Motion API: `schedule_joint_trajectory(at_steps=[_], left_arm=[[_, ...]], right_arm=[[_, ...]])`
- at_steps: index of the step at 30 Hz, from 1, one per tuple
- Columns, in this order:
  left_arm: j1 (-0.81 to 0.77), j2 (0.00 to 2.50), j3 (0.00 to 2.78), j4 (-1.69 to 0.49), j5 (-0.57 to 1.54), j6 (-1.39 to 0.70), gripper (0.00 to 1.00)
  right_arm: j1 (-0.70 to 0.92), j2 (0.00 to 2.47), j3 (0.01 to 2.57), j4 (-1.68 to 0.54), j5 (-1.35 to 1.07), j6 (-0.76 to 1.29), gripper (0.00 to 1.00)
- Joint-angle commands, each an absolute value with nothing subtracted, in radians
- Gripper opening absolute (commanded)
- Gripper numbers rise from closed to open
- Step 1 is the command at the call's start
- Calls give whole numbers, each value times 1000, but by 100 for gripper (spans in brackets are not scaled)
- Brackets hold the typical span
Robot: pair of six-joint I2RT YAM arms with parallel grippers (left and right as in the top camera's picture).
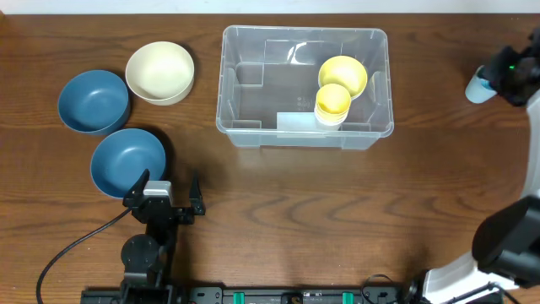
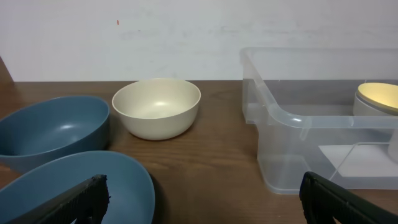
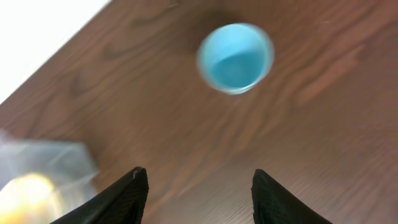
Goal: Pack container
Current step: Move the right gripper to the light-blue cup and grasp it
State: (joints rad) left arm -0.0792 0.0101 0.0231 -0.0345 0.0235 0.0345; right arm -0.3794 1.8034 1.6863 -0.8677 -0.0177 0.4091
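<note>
The light blue cup (image 1: 478,87) stands open-topped below my right gripper, so I should next lower its spread fingers on both sides of the cup's nearest rim edge.
The clear container (image 1: 224,84) stands at the middle back of the table. Inside it, at the right, are a yellow bowl (image 1: 342,74) and a yellow cup (image 1: 332,103). At the far right my right gripper (image 3: 199,180) hangs open above bare wood with nothing between its fingers. A light blue cup (image 3: 236,58) stands upright a little ahead of it. In the overhead view that cup (image 1: 478,87) sits just beside the right gripper (image 1: 499,78). My left gripper (image 1: 164,198) is wide open and empty by the near blue bowl (image 1: 126,160).
A second blue bowl (image 1: 93,101) and a cream bowl (image 1: 159,72) stand at the back left. The left wrist view shows the cream bowl (image 2: 158,107), both blue bowls (image 2: 53,127) and the container's near corner (image 2: 292,118). A cable trails from my left gripper.
</note>
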Motion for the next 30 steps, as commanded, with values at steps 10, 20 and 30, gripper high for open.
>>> schedule_joint_trajectory(at_steps=[10, 20, 30], left_arm=[[-74, 4, 4, -71, 12, 48, 98], [-74, 4, 4, -71, 12, 48, 98], [-74, 4, 4, -71, 12, 48, 98]], right_arm=[[-485, 2011, 1697, -745, -15, 403, 54], [-490, 2102, 1697, -618, -15, 387, 53], [-490, 2160, 1697, -618, -15, 388, 24]])
